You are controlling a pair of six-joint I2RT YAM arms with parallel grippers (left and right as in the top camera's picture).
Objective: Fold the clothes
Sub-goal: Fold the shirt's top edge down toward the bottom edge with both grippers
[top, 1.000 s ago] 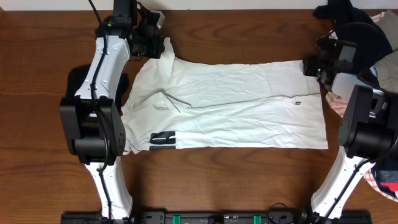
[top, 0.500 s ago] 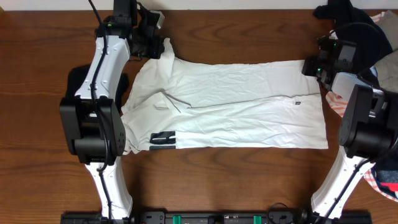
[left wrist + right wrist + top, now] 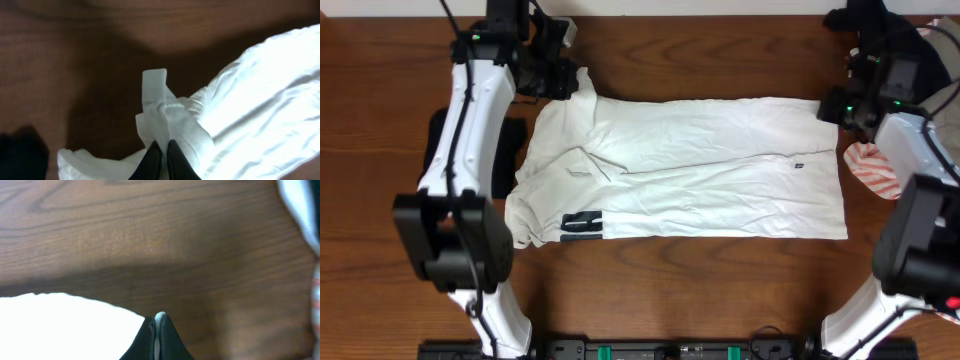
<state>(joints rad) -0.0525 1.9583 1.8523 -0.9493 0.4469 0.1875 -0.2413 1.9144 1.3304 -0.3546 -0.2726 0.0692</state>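
Observation:
The shirt lies spread wide, so I will next draw my left gripper back over the shirt [image 3: 690, 170] toward the cloth beside the black stripe marks and release the fold.
The white shirt [image 3: 690, 170] of the clothes lies spread wide across the wooden table, with black stripe marks [image 3: 582, 226] near its front left hem. My left gripper [image 3: 568, 84] is shut on the shirt's far left corner; in the left wrist view its gripper [image 3: 161, 149] pinches a raised fold of white cloth [image 3: 165, 107]. My right gripper [image 3: 833, 108] is shut on the far right corner. In the right wrist view the gripper [image 3: 159, 324] has a thin edge of the white shirt [image 3: 60, 325] clamped between dark fingers [image 3: 148, 335].
A heap of other garments sits at the far right: a black one [image 3: 865, 20], a dark blue one [image 3: 932, 62] and a red-striped one [image 3: 876, 166]. Bare wood [image 3: 720, 290] runs along the front of the table. The arm bases stand at the front left and front right.
The right gripper has closed on the shirt's far right corner and drawn a little to the right. The left arm has shifted slightly left, still holding its corner.

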